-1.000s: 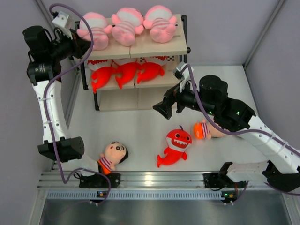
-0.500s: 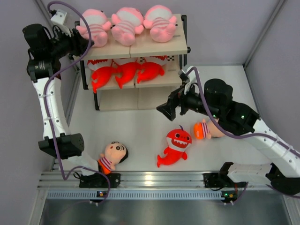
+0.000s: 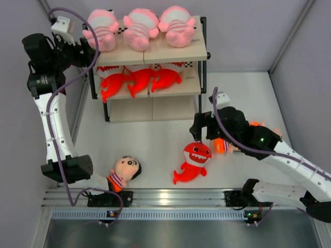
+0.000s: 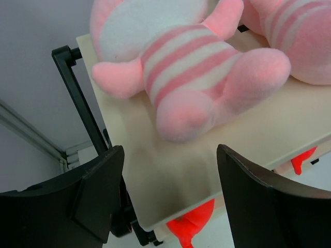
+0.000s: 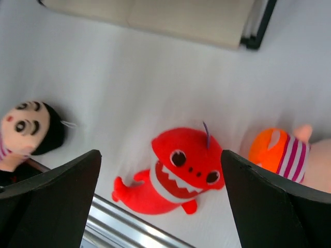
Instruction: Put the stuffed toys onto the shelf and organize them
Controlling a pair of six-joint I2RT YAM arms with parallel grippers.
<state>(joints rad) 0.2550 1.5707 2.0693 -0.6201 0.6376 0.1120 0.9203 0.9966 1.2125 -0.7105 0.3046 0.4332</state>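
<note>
I need to lower my right gripper next and pull it back onto the red shark's toothed mouth (image 3: 197, 157) (image 5: 179, 182).
The shelf (image 3: 170, 51) stands at the back with three pink striped stuffed toys on its top board and three red sharks (image 3: 139, 80) on the middle board. My left gripper (image 3: 83, 49) is open at the shelf's left end. In the left wrist view the leftmost pink baby (image 4: 181, 57) lies on the board (image 4: 289, 121) just beyond my open left gripper (image 4: 169, 155), free of it. My right gripper (image 3: 199, 132) hangs open over a red shark (image 3: 194, 159) on the table. In the right wrist view that shark (image 5: 176, 175) lies between the spread fingers of the right gripper (image 5: 160, 155).
A dark-haired boy doll (image 3: 124, 170) lies near the left arm's base. Another doll in orange shorts (image 3: 221, 144) lies partly under the right arm, right of the shark (image 5: 282, 152). Grey walls close in on both sides.
The left gripper has opened, let go of the leftmost pink baby on the top board and drawn back left. The right arm has swung down and right over the shark on the table.
</note>
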